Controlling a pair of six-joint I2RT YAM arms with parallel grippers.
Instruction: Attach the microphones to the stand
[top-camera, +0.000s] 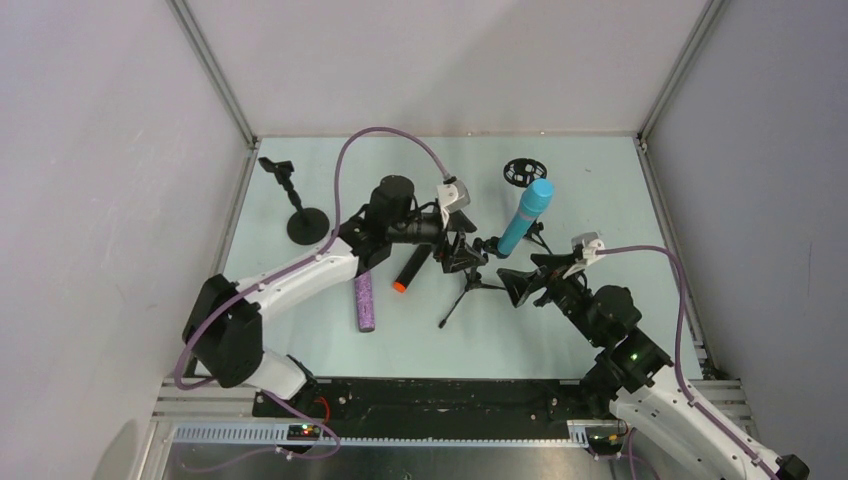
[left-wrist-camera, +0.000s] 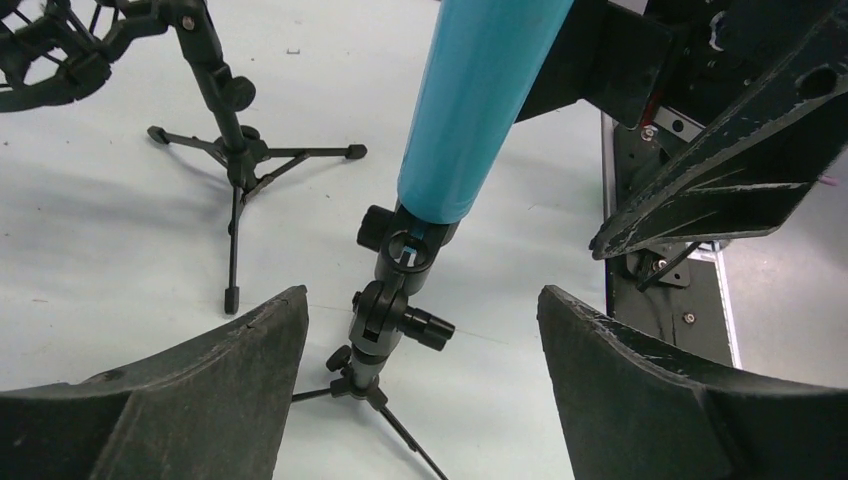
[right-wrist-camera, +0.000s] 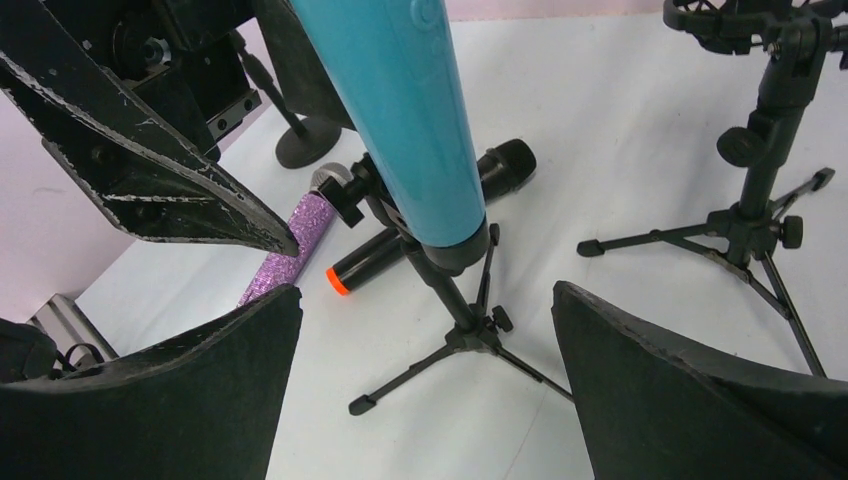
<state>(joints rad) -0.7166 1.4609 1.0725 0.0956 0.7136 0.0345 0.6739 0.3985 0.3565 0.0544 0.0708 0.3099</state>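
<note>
The turquoise-blue microphone (top-camera: 527, 214) fills the clip above, so my left gripper should next go down onto the stand's post just below the clip's joint.
The turquoise-blue microphone (top-camera: 527, 214) stands tilted in the clip of a small black tripod stand (top-camera: 463, 292); it also shows in the left wrist view (left-wrist-camera: 478, 100) and the right wrist view (right-wrist-camera: 400, 110). The black microphone with orange end (top-camera: 410, 268) and the purple glitter microphone (top-camera: 364, 300) lie on the table, as the right wrist view shows them (right-wrist-camera: 400, 250) (right-wrist-camera: 290, 250). My left gripper (top-camera: 457, 250) is open and empty on the left of the stand's clip (left-wrist-camera: 400, 290). My right gripper (top-camera: 520, 285) is open and empty on its right.
A black round-base stand (top-camera: 300, 215) stands at the far left. A second tripod stand with a ring shock mount (top-camera: 524, 172) stands behind the turquoise microphone (right-wrist-camera: 760, 190). Grey walls enclose the table on three sides.
</note>
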